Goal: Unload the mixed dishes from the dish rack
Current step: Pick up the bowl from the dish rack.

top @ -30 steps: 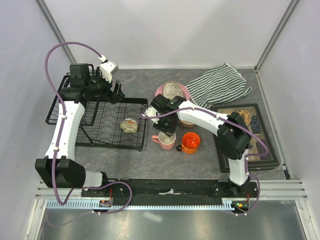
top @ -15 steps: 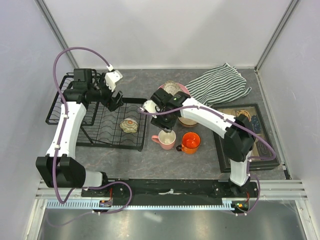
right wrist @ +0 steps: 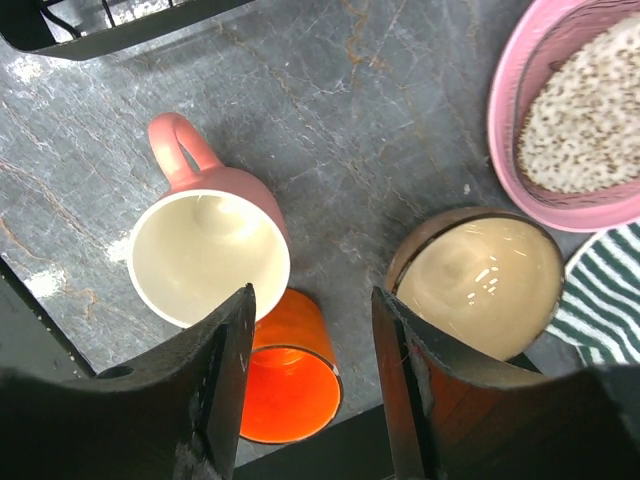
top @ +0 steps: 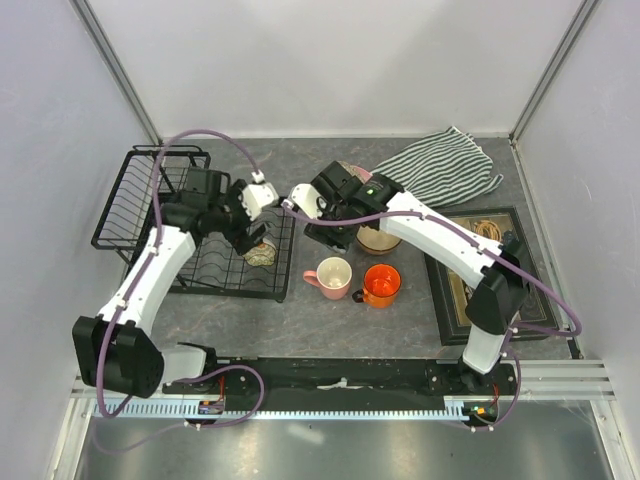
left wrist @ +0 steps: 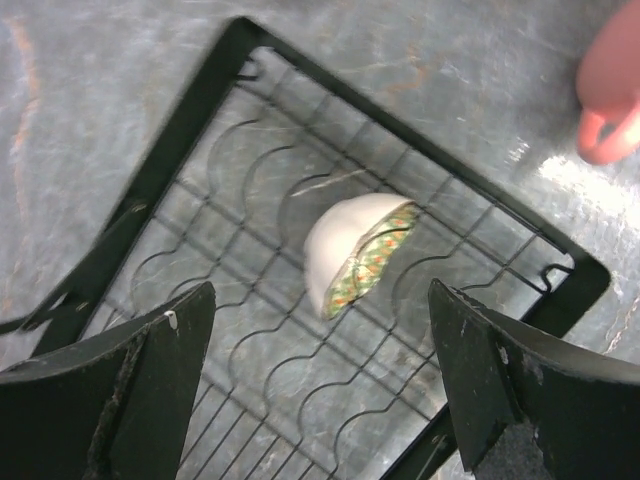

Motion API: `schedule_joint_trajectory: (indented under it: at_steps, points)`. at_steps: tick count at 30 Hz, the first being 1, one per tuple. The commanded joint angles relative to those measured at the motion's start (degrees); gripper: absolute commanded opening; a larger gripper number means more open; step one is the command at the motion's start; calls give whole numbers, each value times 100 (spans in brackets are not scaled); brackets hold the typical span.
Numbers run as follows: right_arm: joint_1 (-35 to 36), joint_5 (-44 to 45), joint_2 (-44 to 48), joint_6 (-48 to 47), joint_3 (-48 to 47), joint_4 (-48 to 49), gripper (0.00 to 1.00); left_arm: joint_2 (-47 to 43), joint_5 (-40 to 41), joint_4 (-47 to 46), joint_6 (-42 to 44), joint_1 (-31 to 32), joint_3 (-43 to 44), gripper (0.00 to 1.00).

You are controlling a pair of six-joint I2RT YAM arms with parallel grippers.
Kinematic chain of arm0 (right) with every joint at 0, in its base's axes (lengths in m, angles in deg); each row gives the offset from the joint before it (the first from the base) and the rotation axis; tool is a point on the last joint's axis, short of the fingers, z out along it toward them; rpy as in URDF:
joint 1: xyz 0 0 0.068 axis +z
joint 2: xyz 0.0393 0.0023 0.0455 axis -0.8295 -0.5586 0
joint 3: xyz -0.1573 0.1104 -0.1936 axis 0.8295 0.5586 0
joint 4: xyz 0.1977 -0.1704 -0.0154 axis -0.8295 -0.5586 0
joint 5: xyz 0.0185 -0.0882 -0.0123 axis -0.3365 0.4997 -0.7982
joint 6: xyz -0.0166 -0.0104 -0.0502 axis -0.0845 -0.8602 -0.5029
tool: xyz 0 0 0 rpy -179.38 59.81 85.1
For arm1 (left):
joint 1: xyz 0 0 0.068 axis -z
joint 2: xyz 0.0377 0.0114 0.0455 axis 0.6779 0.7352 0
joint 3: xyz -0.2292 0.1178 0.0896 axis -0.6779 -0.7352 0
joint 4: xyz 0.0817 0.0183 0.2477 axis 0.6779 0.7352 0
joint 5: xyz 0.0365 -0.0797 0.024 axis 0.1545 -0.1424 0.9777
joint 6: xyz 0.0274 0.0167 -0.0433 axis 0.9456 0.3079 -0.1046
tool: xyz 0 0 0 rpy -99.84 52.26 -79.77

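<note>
The robot's left gripper is to go down next onto the small floral bowl's rim end nearest the taller basket section (left wrist: 326, 306), because a rack wire crosses the other end of the bowl's rim.
The small floral bowl (left wrist: 355, 255) lies on its side on the ridged tray of the black dish rack (left wrist: 190, 130); it also shows in the top view (top: 262, 253). My left gripper (left wrist: 320, 400) hangs open just above it (top: 245, 228). My right gripper (right wrist: 310, 390) is open and empty above the table (top: 328, 230). Below it stand the pink mug (right wrist: 210, 250), the orange mug (right wrist: 290, 385) and the tan-brown bowl (right wrist: 480, 280). The pink plate (right wrist: 515, 130) holds the patterned oval dish (right wrist: 590, 120). The pink mug (top: 333, 273) and orange mug (top: 380, 285) are upright on the table.
The rack's taller basket section (top: 135, 195) is at the far left. A striped cloth (top: 440, 170) lies at the back right. A dark compartmented box (top: 490, 265) sits at the right. Grey table (top: 300, 320) lies in front of the mugs.
My left gripper swung from the rack's back edge to right above the floral bowl. My right gripper drew up and back from the pink mug, which stays on the table.
</note>
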Motion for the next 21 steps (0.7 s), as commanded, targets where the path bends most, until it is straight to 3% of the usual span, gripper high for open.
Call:
schedule_joint_trajectory:
  at_steps: [1,21]
  points:
    - [-96,151,403,96,-212,30,59,-346,1052,-839,207,495,-608,94]
    - [-395,-51,729,123,456,320,60,-382,2257,-2922,1780,865,-2165,93]
